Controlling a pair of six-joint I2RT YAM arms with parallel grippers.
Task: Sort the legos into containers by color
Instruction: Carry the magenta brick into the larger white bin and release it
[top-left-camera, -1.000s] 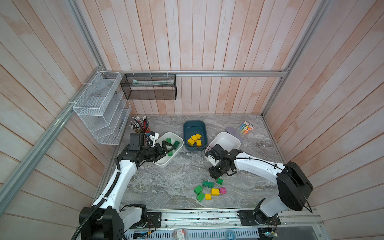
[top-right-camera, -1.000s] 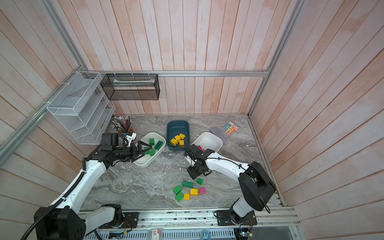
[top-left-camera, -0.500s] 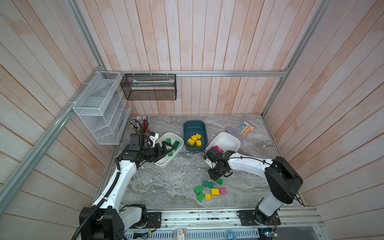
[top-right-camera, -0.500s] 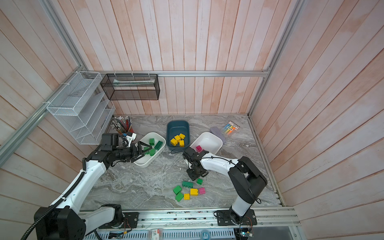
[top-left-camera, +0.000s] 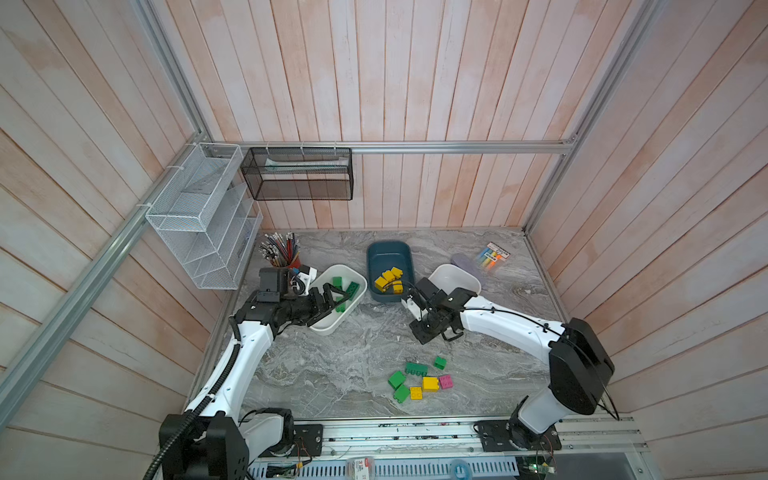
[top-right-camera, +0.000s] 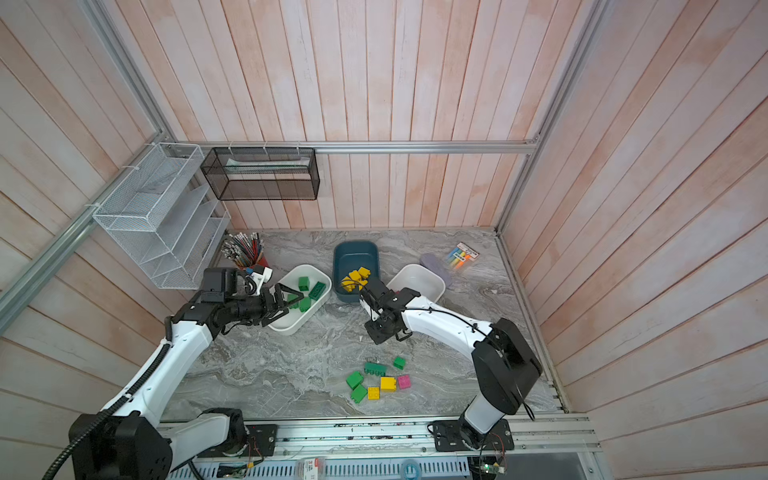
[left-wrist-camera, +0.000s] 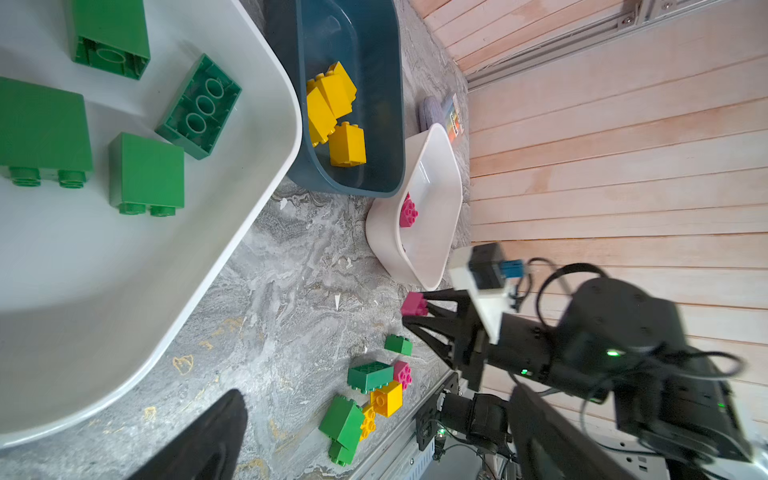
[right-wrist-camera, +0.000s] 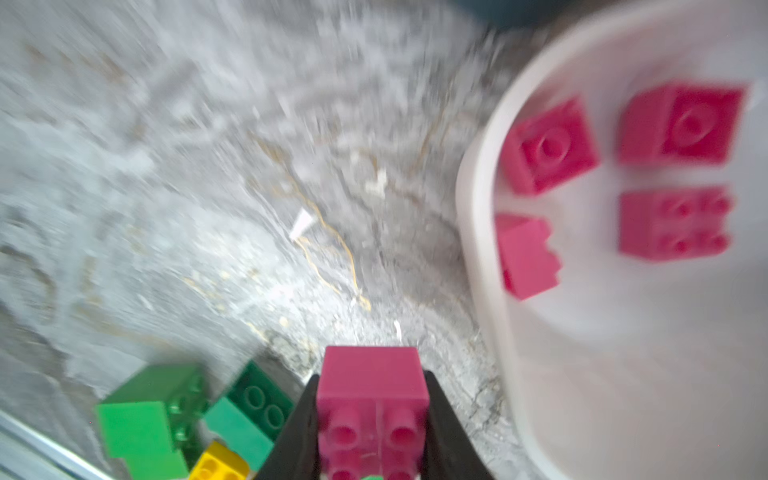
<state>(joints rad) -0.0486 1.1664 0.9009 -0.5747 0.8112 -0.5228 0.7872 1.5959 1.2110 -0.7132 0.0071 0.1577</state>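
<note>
The white container with pink legos in it is outward of my gripper. My right gripper will move outward over that container next and let go of the pink lego inside it.
My right gripper (right-wrist-camera: 372, 388) is shut on a pink lego (right-wrist-camera: 372, 399), held above the table beside the right white container (right-wrist-camera: 482, 232), which holds several pink legos (right-wrist-camera: 548, 145). In both top views this gripper (top-left-camera: 426, 332) hangs behind the loose pile: green (top-left-camera: 397, 379), dark green (top-left-camera: 416, 368), yellow (top-left-camera: 430, 383) and pink (top-left-camera: 445, 381) legos. My left gripper (top-left-camera: 332, 297) is open and empty over the left white container (top-left-camera: 328, 328), which holds green legos (left-wrist-camera: 145, 170). Both of its fingers (left-wrist-camera: 208, 436) show in the left wrist view. The teal container (top-left-camera: 388, 249) holds yellow legos (top-left-camera: 388, 280).
A red pencil cup (top-left-camera: 284, 259) stands at the back left, below white wire baskets (top-left-camera: 199, 216) and a black mesh basket (top-left-camera: 297, 178) on the walls. A marker pack (top-left-camera: 492, 257) and a lilac case (top-left-camera: 465, 264) lie at the back right. A metal rail (top-left-camera: 415, 430) edges the front.
My right gripper has shut on the pink lego by the pile and carried it a little back, toward the containers. The left arm has not moved.
</note>
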